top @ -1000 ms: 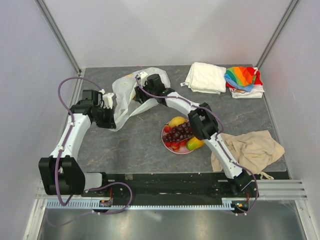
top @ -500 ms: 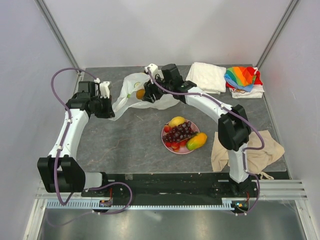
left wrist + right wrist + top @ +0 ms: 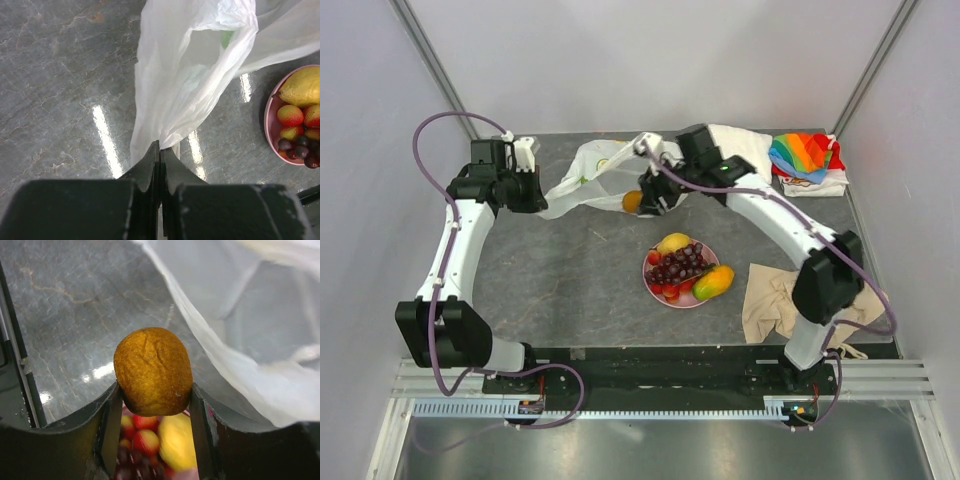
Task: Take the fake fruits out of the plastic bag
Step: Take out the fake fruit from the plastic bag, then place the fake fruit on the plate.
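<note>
I should move the orange in my right gripper back to the pink plate, down into the gap between lemon and mango, then release it, since that rim of the plate lies open.
The translucent white plastic bag lies at the back of the table. My left gripper is shut on its left edge, seen as a pinched fold of the bag in the left wrist view. My right gripper is shut on a small orange just outside the bag's mouth, above the table. The orange sits between both fingers in the right wrist view. The pink plate holds the lemon, grapes, strawberries and mango.
A folded white cloth and a rainbow cloth lie at the back right. A beige cloth lies at the front right, under the right arm. The plate shows at the right edge of the left wrist view.
My right gripper has drawn out of the bag to the right with the orange in it. My left gripper moved back and left, pulling the bag's edge with it.
</note>
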`<state>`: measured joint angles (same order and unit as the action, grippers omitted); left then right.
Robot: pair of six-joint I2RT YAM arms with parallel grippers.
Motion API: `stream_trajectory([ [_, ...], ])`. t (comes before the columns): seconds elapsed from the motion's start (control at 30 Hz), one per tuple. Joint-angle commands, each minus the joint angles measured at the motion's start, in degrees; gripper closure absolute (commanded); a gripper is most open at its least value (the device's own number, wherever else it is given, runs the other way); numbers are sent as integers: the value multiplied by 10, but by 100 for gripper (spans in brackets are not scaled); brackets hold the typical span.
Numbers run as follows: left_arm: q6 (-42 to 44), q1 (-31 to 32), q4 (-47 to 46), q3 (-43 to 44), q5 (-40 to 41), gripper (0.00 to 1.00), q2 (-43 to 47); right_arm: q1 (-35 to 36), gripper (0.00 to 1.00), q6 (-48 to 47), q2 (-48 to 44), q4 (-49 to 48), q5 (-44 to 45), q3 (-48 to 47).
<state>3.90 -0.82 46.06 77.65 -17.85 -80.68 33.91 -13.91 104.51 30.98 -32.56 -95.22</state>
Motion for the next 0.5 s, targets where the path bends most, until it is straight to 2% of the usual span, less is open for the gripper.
stream_trajectory([
  [0.0,4,2,-9,32,15,98,0,-87,67,-64,-98,64,-15,13],
  [0.17,25,1,16,44,8,98,-5,-163,67,-145,-151,130,-18,49],
  [0.27,40,2,28,50,0,98,-22,-196,67,-172,-174,141,-9,104],
  [0.47,32,2,46,61,3,98,-61,-237,68,-141,-170,119,0,197],
])
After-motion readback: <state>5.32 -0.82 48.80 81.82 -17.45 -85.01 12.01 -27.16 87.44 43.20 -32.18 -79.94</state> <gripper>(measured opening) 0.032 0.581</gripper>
